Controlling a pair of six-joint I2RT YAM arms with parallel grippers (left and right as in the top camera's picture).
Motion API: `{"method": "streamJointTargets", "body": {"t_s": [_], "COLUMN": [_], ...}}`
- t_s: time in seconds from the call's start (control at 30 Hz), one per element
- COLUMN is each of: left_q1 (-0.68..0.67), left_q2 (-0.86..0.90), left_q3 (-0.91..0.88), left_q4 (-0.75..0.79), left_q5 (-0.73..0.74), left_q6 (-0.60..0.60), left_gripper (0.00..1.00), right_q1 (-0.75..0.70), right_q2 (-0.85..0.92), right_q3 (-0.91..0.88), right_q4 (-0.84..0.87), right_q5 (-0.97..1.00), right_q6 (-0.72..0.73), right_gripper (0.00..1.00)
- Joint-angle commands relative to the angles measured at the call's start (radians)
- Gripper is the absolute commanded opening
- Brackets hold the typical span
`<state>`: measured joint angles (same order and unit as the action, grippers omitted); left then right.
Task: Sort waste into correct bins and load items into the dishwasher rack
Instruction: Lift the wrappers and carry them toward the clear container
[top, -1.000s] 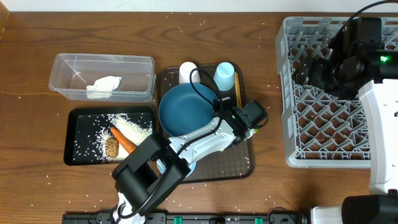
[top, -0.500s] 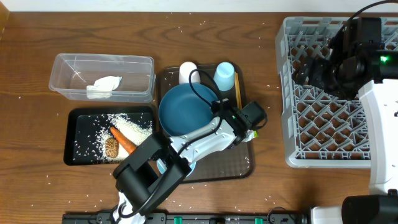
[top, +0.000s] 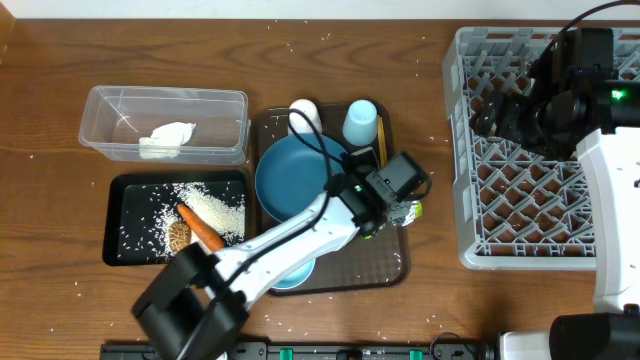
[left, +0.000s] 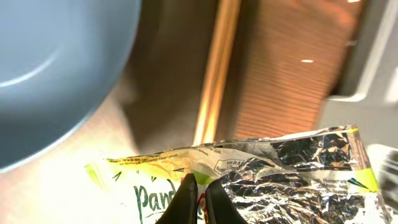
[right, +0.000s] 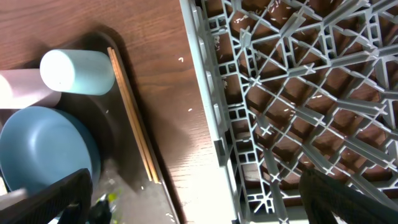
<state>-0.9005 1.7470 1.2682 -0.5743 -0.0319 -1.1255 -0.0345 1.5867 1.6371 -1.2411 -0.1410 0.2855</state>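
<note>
I need to carry the wrapper outward with my left gripper next, to the left in the overhead view, over the clear container beside the napkin, because there is waste in it.
My left gripper (left: 200, 193) is shut on the green-yellow wrapper (left: 249, 168), whose silver inside shows. It hangs over the right part of the brown serving tray (top: 385, 262); the left gripper (top: 401, 203) and the wrapper (top: 411, 211) sit beside the dark blue plate (top: 298, 176). Chopsticks (top: 382, 146), a white cup (top: 303, 114) and a light blue cup (top: 361, 120) lie on that tray. My right gripper (right: 199, 208) stands open above the grey rack (top: 520, 200). A napkin (top: 167, 138) lies in the clear container (top: 110, 105).
The black tray (top: 125, 250) holds rice (top: 210, 205), a carrot (top: 201, 228) and a brown lump (top: 179, 237). Loose rice grains are scattered over the wooden table. My left arm crosses the serving tray's front, hiding a pale bowl (top: 288, 277) in part.
My left gripper's jaws have closed on the wrapper and it has risen a little. The left arm's lower part has swung left. The right arm has not moved.
</note>
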Motion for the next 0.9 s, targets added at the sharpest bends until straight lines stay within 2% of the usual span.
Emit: {"method": "streamJointTargets", "body": {"t_s": [0.0,0.27,0.4,0.47,0.57,0.73,0.87], "left_q1": [0.016,0.119,0.220,0.277,0.371,0.541,0.653], "left_q2": [-0.058,-0.174,-0.183,-0.179,-0.177,-0.177,-0.176], "left_q3": [-0.004,-0.004,-0.004,-0.004,-0.004,-0.004,-0.004], "left_q4": [0.004,0.006,0.007,0.008,0.020,0.120,0.187], "left_q5": [-0.013,-0.362,-0.581,-0.636,-0.670,-0.664,-0.576], "left_q6": [0.006,0.056,0.151,0.158,0.203,0.351,0.393], "left_gripper": [0.06,0.06,0.06,0.06,0.06,0.06,0.06], "right_q1": [-0.005,-0.005,-0.005,-0.005,-0.005,-0.005,-0.005], "right_q2": [-0.003,-0.003,-0.003,-0.003,-0.003,-0.003,-0.003], "right_q3": [0.010,0.010,0.010,0.010,0.010,0.010,0.010], "right_q4": [-0.001,-0.001,-0.001,-0.001,-0.001,-0.001,-0.001], "right_q5": [0.003,0.003,0.003,0.003,0.003,0.003,0.003], "right_q6": [0.013,0.013,0.013,0.013,0.013,0.013,0.013], "right_gripper": [0.99,0.99,0.99,0.99,0.99,0.99,0.99]}}
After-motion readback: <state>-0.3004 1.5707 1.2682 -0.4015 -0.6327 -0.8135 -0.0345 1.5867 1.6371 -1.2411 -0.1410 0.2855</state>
